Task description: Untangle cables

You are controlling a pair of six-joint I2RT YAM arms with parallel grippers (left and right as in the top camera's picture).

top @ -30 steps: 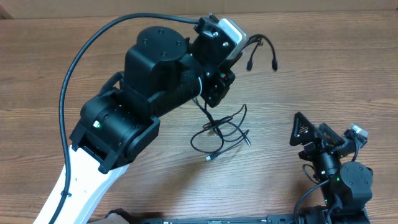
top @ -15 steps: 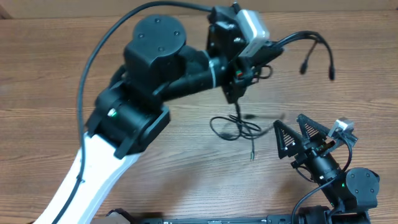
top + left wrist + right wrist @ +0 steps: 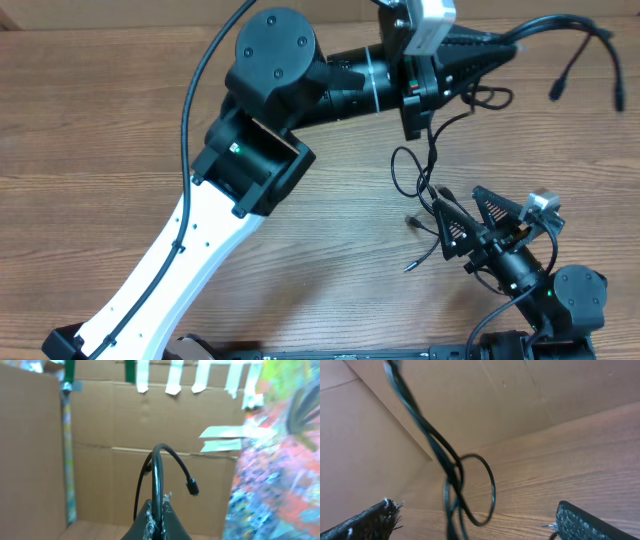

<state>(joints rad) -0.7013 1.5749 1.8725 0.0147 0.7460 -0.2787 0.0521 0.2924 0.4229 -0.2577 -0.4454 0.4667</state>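
I will move my left gripper left in the overhead view next, then lower and release them there.
The thin black cables point(image 3: 428, 165) hang in a tangled strand from my left gripper point(image 3: 512, 46), which is shut on them high at the back right. Two plug ends point(image 3: 556, 90) stick out past its tips, and other ends point(image 3: 409, 267) dangle near the table. In the left wrist view the cable point(image 3: 158, 467) rises from the closed jaws of the left gripper point(image 3: 159, 512) and curves to a plug point(image 3: 192, 487). My right gripper point(image 3: 459, 198) stands open just below the hanging strand. In the right wrist view the looped cables point(image 3: 451, 467) hang between the wide-apart fingers of the right gripper point(image 3: 477, 522), nearer the left finger point(image 3: 370, 521), touching neither.
The wooden table point(image 3: 90, 130) stretches to the left. The left arm's white link point(image 3: 170, 270) and black body point(image 3: 270, 110) cross the middle. Cardboard walls point(image 3: 110, 425) stand behind the table.
My left gripper has swung right and toward the back, lifting the cables off the table. The strand now hangs at my right gripper's open fingers.
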